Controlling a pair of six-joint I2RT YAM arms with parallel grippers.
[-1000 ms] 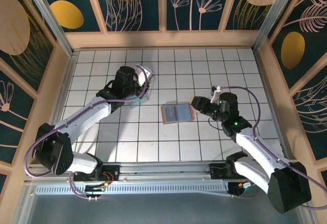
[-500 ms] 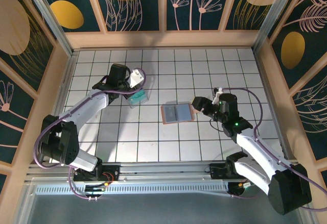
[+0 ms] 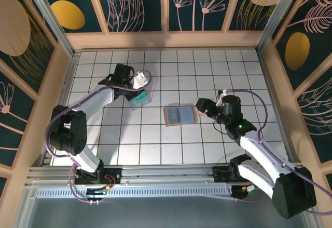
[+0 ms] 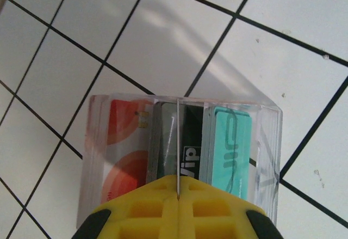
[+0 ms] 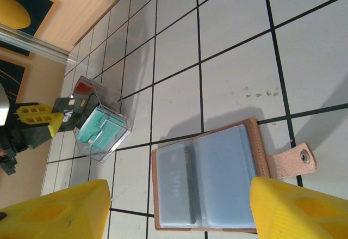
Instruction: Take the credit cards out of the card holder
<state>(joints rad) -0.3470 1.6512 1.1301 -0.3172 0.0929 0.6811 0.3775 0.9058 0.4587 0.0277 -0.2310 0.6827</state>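
Observation:
The dark grey credit card goes down with my left gripper next and is released beside the black cards in the clear box (image 4: 185, 141), which lie just below the fingers.
The card holder (image 3: 179, 115) lies open and flat mid-table, tan with grey-blue pockets (image 5: 217, 179) and a side tab (image 5: 293, 160). A pale card marked VIP (image 5: 174, 187) sits in its left pocket. My right gripper (image 3: 201, 106) hovers at the holder's right edge, open, with nothing between its yellow fingers (image 5: 296, 209). My left gripper (image 3: 136, 88) is shut at the back edge of a clear box (image 4: 185, 141) that holds red, black and teal credit cards (image 4: 225, 141). A thin pale line runs out from its jaw seam; it is the edge of a dark grey credit card held between the fingers.
The clear box (image 3: 140, 99) stands left of the holder, about one tile away. Wooden walls (image 3: 166, 40) ring the white gridded table (image 3: 155, 139). Open floor lies in front of the holder and to the far right.
The left arm moved down toward the clear box, its gripper staying shut. The right gripper's fingers spread wider and held near the holder's right edge.

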